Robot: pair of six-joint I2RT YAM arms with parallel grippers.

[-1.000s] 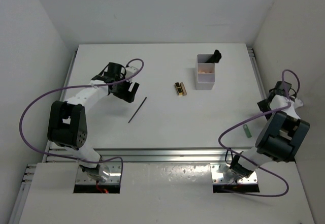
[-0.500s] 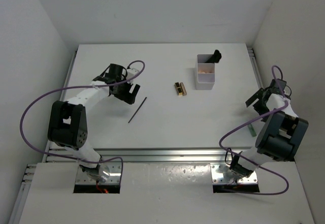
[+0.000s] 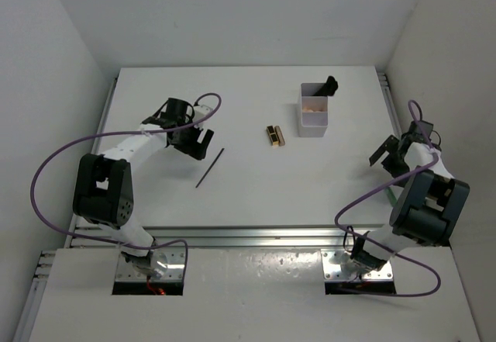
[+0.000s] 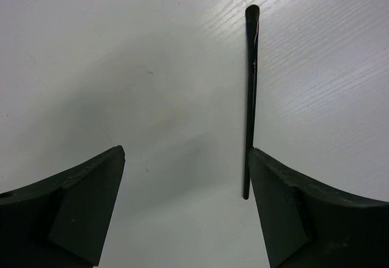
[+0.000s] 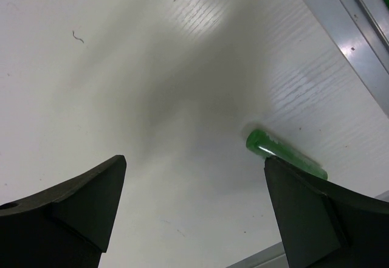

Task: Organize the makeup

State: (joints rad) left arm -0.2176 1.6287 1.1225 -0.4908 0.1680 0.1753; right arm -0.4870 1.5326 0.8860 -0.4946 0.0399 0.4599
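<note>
My right gripper turns, draws back and lowers over the green tube (image 3: pixel 390 196) (image 5: pixel 282 154) next, since the tube lies below and back from it, outside its finger gap.
A thin black stick (image 3: pixel 210 167) lies on the white table just right of my left gripper (image 3: pixel 198 142). In the left wrist view the stick (image 4: pixel 250 98) runs up from the right fingertip, and the left gripper (image 4: pixel 185 158) is open and empty. A black-and-gold case (image 3: pixel 275 135) lies mid-table. A black brush (image 3: pixel 331 86) stands in the white box (image 3: pixel 313 121). My right gripper (image 3: pixel 389 153) is open and empty at the right side. In the right wrist view a green tube (image 5: pixel 282 154) lies just beside the right fingertip of that gripper (image 5: pixel 194 164).
A metal rail (image 5: pixel 346 31) runs along the table's right edge close to the green tube. White walls enclose the table on the left, back and right. Purple cables loop from both arms.
My right gripper has swung left from the table's right edge to over the table surface. The left arm has barely moved.
</note>
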